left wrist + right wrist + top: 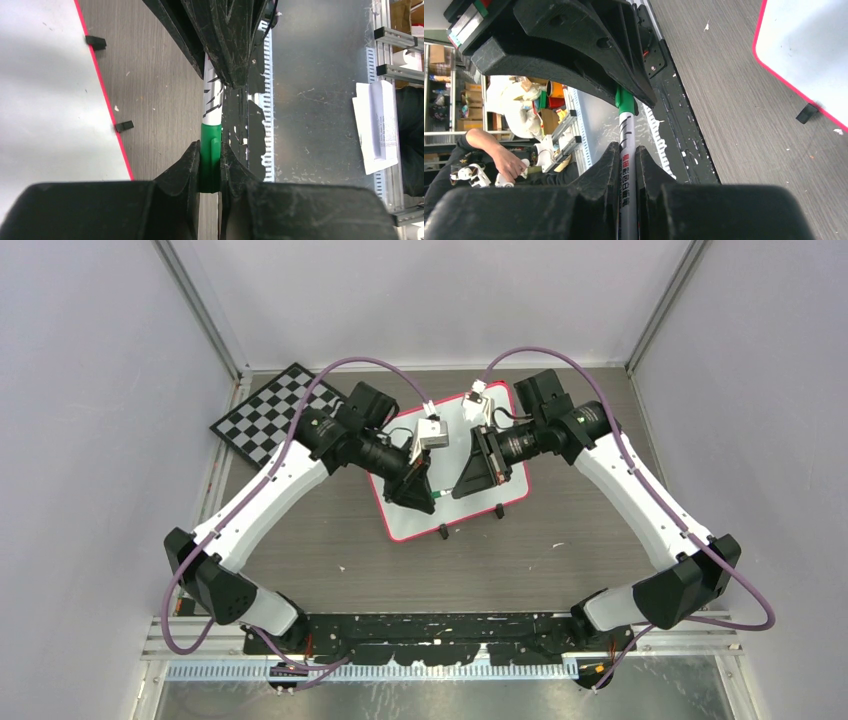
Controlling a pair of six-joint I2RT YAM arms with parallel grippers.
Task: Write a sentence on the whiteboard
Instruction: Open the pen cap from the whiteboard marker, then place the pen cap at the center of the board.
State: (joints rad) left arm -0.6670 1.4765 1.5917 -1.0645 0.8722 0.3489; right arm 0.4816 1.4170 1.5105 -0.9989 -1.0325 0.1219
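Observation:
The left gripper moves away from the marker's white body (626,135) next, past the whiteboard's rim and down to bare table near the chessboard. The cap still covers the marker.
The whiteboard (405,523) lies at the middle of the table, white with a red-pink rim and two black feet (444,532). Its visible parts are blank and no green sentence shows. Both grippers meet above its near half. My left gripper (210,161) is shut on the green cap (210,150) of a marker. My right gripper (626,156) is shut on the marker's white barrel (626,135). The cap (625,100) is still joined to the barrel (213,100). The board's edge shows in the left wrist view (45,100) and in the right wrist view (809,45).
A black-and-white chessboard (270,410) lies at the far left of the table. Grey walls close in both sides. A metal rail (450,668) runs along the near edge. A person's arm (499,155) shows beyond the table in the right wrist view.

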